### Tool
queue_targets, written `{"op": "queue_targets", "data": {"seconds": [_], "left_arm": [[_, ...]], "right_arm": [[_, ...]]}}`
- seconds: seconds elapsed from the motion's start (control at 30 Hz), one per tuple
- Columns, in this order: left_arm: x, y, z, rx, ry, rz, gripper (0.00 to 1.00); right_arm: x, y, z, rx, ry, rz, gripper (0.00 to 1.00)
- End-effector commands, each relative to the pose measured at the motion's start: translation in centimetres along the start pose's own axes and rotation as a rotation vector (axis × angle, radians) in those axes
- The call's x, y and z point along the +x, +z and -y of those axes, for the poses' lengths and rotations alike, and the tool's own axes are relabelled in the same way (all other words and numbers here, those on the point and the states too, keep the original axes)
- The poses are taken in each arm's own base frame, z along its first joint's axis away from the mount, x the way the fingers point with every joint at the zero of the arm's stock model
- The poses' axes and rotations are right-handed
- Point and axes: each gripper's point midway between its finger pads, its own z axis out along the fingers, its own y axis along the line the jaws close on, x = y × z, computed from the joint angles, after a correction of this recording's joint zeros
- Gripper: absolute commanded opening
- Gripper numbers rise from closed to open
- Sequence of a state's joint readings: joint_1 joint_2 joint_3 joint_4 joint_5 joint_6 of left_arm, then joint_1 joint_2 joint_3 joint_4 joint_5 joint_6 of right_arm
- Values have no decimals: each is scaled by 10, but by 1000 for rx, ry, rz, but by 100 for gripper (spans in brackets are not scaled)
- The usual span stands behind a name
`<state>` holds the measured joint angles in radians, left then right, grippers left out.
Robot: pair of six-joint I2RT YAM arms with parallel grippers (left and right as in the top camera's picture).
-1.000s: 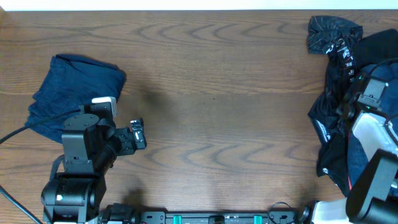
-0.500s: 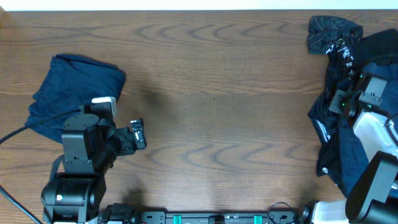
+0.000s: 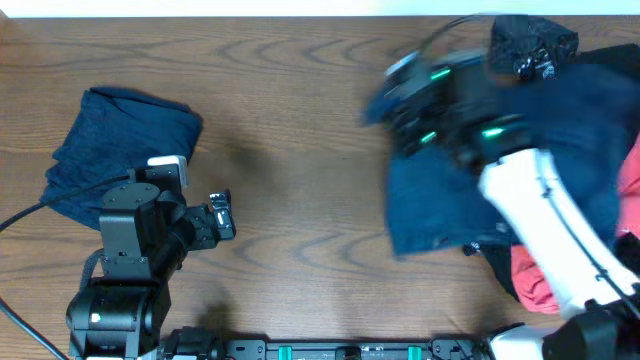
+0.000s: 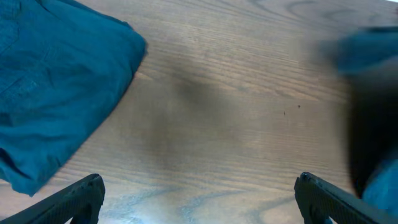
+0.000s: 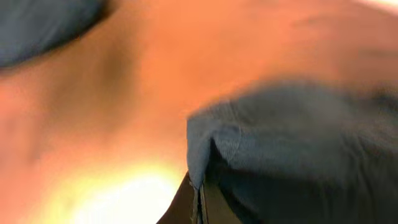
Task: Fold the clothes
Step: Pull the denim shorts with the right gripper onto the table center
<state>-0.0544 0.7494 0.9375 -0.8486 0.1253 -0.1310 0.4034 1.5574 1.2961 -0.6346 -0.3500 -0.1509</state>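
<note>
The robot's right hand should pull the edge of the dark blue garment down toward the folded blue garment (image 3: pixel 120 150), onto bare wood, because the dark blue garment still overlaps the pile.
A folded blue garment (image 3: pixel 120 150) lies at the left of the table and also shows in the left wrist view (image 4: pixel 56 81). My left gripper (image 3: pixel 220 215) is open and empty beside it, its fingers wide apart (image 4: pixel 202 199) over bare wood. My right gripper (image 3: pixel 405 85), motion-blurred, is out over the middle right of the table, shut on an edge of a dark blue garment (image 3: pixel 440 200) that trails below it. In the right wrist view the closed jaws (image 5: pixel 199 199) pinch a fold of this garment (image 5: pixel 298 137).
A pile of clothes lies at the right edge: a black garment (image 3: pixel 530 45) at the back and a red one (image 3: pixel 530 285) under the right arm. The moving garment shows blurred at the right of the left wrist view (image 4: pixel 373 74).
My right arm has swung fast to the left from the pile, pulling the dark blue garment out over the table and uncovering the red one. The left arm has not moved.
</note>
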Motion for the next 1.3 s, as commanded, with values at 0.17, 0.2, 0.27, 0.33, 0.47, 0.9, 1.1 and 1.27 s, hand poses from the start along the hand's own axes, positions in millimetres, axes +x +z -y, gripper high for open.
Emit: {"op": "queue_targets", "data": {"seconds": [0.17, 0.2, 0.27, 0.33, 0.47, 0.9, 1.1, 1.27], "left_arm": [[-8, -6, 4, 13, -1, 25, 99], [-8, -6, 4, 13, -1, 25, 99], [-8, -6, 4, 13, -1, 25, 99], [-8, -6, 4, 13, -1, 25, 98], [-8, -6, 4, 13, -1, 25, 98], [-5, 20, 8, 36, -8, -59, 98], [11, 43, 39, 214, -50, -203, 99], [35, 65, 65, 335, -192, -402, 97]], "right_arm": [[90, 86, -61, -11, -241, -362, 1], [98, 93, -61, 7, -255, -392, 1], [109, 103, -57, 38, -271, -436, 1], [118, 109, -53, 69, -275, -472, 1], [114, 103, -33, 222, -146, -460, 4], [29, -17, 31, 543, 188, -69, 50], [48, -65, 92, 665, 402, -55, 52], [79, -105, 139, 771, 552, -83, 63]]}}
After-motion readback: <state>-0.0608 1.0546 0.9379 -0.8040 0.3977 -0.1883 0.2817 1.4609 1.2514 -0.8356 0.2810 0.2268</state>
